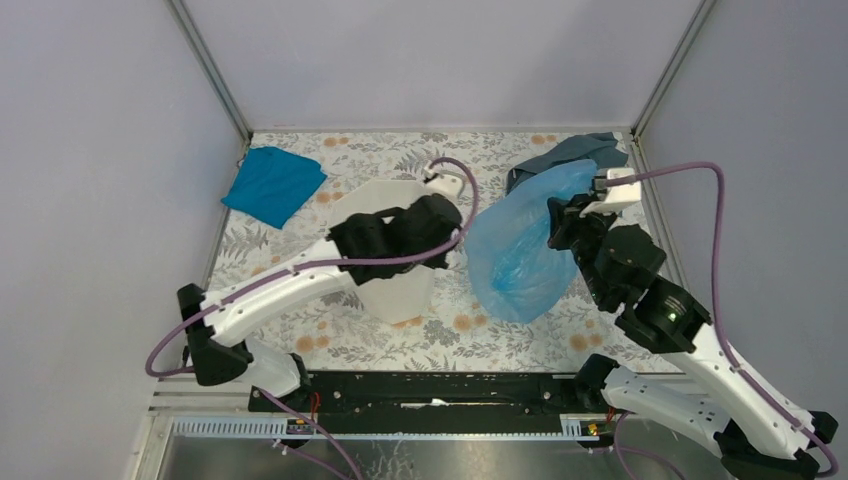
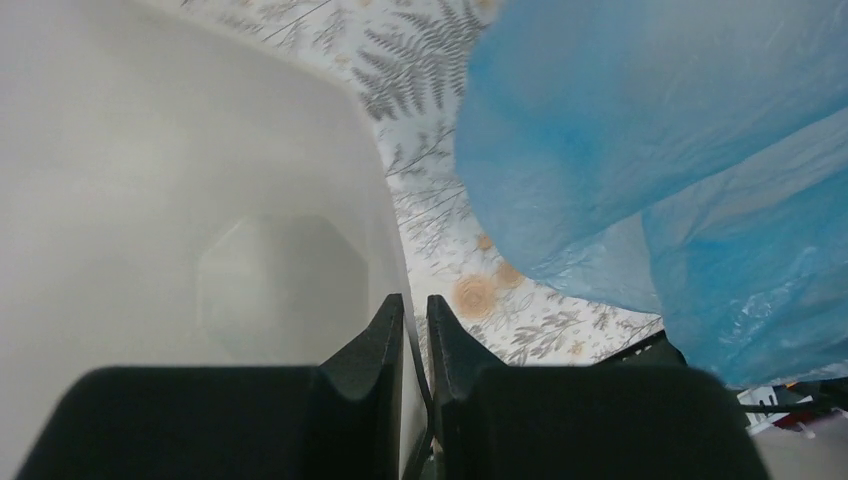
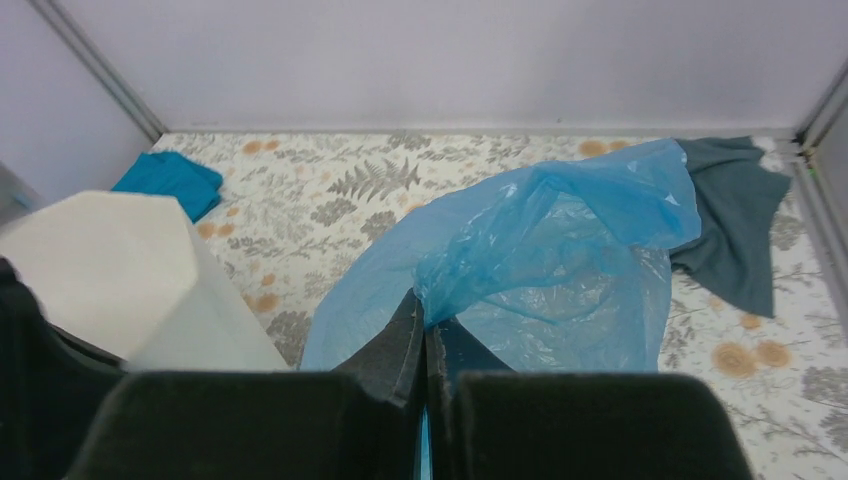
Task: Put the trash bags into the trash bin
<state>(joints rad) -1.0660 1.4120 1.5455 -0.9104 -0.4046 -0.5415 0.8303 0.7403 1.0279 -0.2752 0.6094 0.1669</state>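
The bin's rim in my left gripper needs to move toward the bag (image 1: pixel 520 250) next, to the right in the top view, and I need to release it, since bare tabletop lies there.
The white faceted trash bin (image 1: pixel 395 292) stands mid-table, tilted. My left gripper (image 1: pixel 452 232) is shut on its right rim; in the left wrist view the bin wall (image 2: pixel 200 200) runs between my fingers, the gripper (image 2: pixel 415 312) pinching it. The light-blue translucent trash bag (image 1: pixel 520 250) billows just right of the bin. My right gripper (image 1: pixel 558 215) is shut on the bag's film and holds it above the table; in the right wrist view the gripper (image 3: pixel 428 315) pinches a fold of the bag (image 3: pixel 560 250). The bag also shows in the left wrist view (image 2: pixel 650 150).
A teal-blue cloth (image 1: pixel 272 184) lies at the back left. A grey-blue cloth (image 1: pixel 565 155) lies at the back right, partly under the bag. Grey walls enclose the floral-patterned table (image 1: pixel 330 330) on three sides.
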